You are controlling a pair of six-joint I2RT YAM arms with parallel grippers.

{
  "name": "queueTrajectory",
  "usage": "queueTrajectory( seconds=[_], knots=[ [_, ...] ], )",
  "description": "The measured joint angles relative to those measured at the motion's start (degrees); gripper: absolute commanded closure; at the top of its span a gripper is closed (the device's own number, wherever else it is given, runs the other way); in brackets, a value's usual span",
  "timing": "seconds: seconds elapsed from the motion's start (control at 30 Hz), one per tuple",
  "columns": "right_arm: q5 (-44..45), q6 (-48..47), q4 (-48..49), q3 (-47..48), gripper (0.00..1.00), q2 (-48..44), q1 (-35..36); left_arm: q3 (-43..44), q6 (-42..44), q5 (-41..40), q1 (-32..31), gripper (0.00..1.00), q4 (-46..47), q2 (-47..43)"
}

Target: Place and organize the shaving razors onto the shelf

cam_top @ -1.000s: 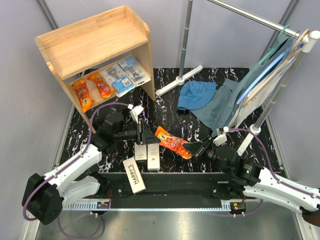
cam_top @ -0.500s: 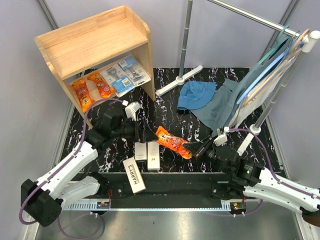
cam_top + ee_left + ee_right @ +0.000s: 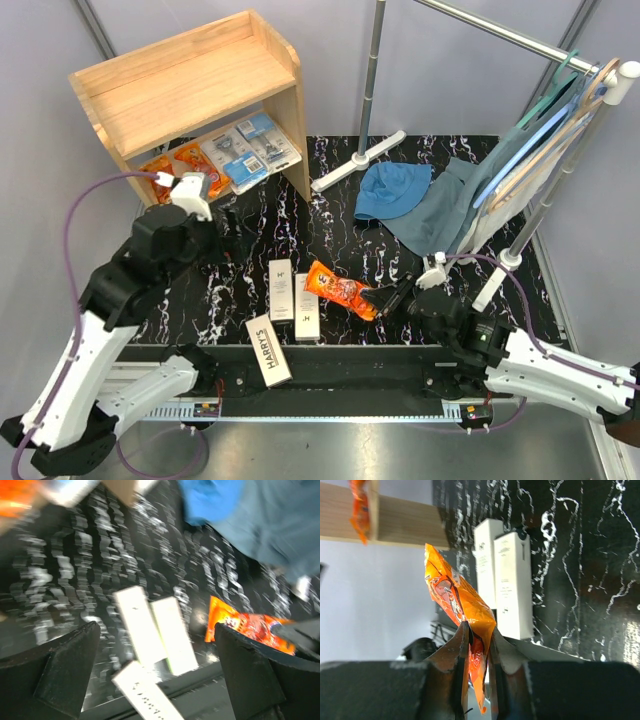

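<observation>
I will lift my right gripper outward and left in the top view and release the pack onto the shelf's orange packs, where its kind is.
My right gripper is shut on one end of a shiny orange razor pack, which it holds just over the table; in the right wrist view the fingers pinch the pack. Two white Harry's boxes lie side by side left of it. A third box lies at the front edge. My left gripper is open and empty, raised behind and to the left of these boxes. The light-wood shelf holds orange packs and blue blister packs on its lower level.
A metal clothes rack stands behind, with its white foot on the table. Garments hang on hangers at the right. A blue hat and a blue cloth lie at back right.
My left gripper opened, let go of the orange pack's other end, and rose back toward the shelf. The right gripper shifted slightly left with the orange pack.
</observation>
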Motion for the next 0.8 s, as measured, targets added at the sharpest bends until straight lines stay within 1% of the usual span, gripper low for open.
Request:
queueTrajectory(
  seconds=[0.17, 0.3, 0.5, 0.63, 0.8],
  knots=[
    [-1.3, -1.8, 0.2, 2.3, 0.9, 4.9, 0.0, 5.0, 1.1, -10.6, 0.0, 0.01, -5.7, -3.3],
    [-2.1, -3.3, 2.0, 4.9, 0.9, 9.4, 0.0, 7.0, 1.3, -16.4, 0.1, 0.01, -8.8, -5.8],
    [-4.9, -5.9, 6.7, 10.7, 0.9, 19.3, 0.0, 9.6, 1.2, -21.7, 0.0, 0.01, -11.9, -7.0],
    [-7.4, -7.2, 11.4, 16.1, 0.9, 27.6, 0.0, 13.6, 1.1, -25.1, 0.0, 0.01, -13.4, -7.3],
    [-10.7, -8.2, 17.6, 24.3, 0.9, 38.6, -0.1, 16.1, 1.2, -27.7, 0.0, 0.01, -14.2, -8.5]
  ],
)
